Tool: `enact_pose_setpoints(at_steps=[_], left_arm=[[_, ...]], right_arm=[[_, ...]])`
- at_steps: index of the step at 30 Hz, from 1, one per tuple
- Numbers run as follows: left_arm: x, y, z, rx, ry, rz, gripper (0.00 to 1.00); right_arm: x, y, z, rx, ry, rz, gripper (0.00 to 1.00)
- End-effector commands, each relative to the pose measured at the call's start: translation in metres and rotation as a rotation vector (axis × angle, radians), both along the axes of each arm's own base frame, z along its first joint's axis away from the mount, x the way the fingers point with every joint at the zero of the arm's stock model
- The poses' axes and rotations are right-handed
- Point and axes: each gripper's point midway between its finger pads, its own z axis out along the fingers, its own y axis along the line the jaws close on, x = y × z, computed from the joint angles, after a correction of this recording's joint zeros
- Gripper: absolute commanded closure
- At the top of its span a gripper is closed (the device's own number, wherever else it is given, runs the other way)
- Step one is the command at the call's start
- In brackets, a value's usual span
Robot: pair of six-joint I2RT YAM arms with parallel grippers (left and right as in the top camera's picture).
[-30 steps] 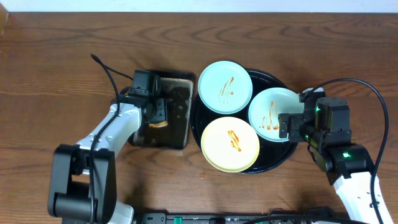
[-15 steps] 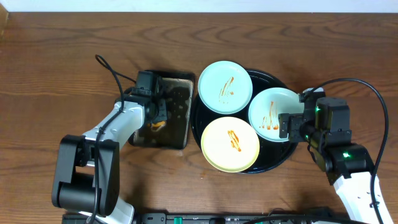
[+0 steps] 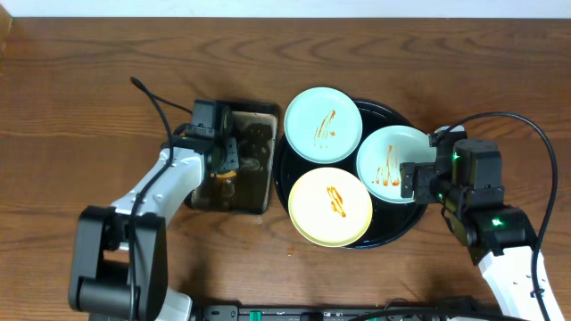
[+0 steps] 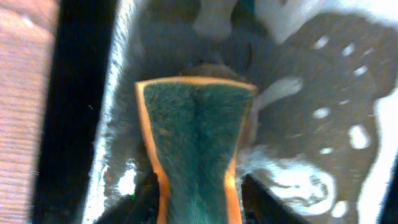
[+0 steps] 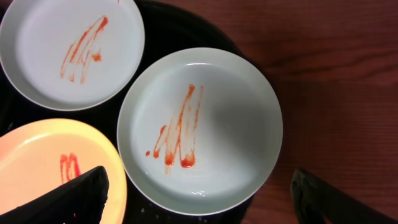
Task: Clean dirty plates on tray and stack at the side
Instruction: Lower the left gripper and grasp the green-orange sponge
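The mint plate's outer rim (image 5: 275, 164) is below my right gripper, toward the right in the wrist view. My gripper shifts there and lowers next, bare wood leaving finger room.
Three sauce-streaked plates lie on the round black tray (image 3: 403, 218): a mint-blue one (image 3: 322, 125) at the back left, a mint-blue one (image 3: 384, 163) at the right, a pale yellow one (image 3: 329, 206) in front. My right gripper (image 3: 416, 181) is open and hovers over the right mint plate (image 5: 199, 127), its fingers wide on either side. The yellow plate (image 5: 50, 168) and the other mint plate (image 5: 71, 50) also show there. My left gripper (image 4: 196, 196) is shut on the teal-and-orange sponge (image 4: 196, 140) inside the rectangular dark pan (image 3: 254, 196).
The wet dark pan (image 4: 311, 124) stands left of the tray, a narrow gap from the back mint plate's side. Black cables run from both arms. Bare wooden table (image 3: 80, 107) lies to the left, behind and to the far right.
My left arm has shifted slightly in the pan and back, with the sponge in it. The right arm and the plates have not moved.
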Motion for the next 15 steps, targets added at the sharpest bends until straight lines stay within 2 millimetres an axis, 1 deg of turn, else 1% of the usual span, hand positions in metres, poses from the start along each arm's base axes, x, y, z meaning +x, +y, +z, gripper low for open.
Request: enact_pose_setpoints(at_steps=[1,4,6,15], left_arm=[[0.0078,0.0007,0.014,0.002,-0.043,0.0,0.51],[0.0081,0.0006,0.0135,0.002,-0.043,0.0,0.51],[0.0093,0.0004,0.0141,0.001,-0.048,0.001,0.48],[0.0132,0.0011,0.0127,0.007,-0.059,0.004,0.47]], right_arm=[[0.0047,-0.0085,0.0093,0.002,-0.02,-0.041,0.09],[0.0048,-0.0085,0.0094,0.003,-0.02,-0.041,0.09],[0.0049,-0.0085,0.0094,0.002,-0.021,-0.041,0.09],[0.0047,-0.0084,0.0093,0.003,-0.02,-0.041,0.09]])
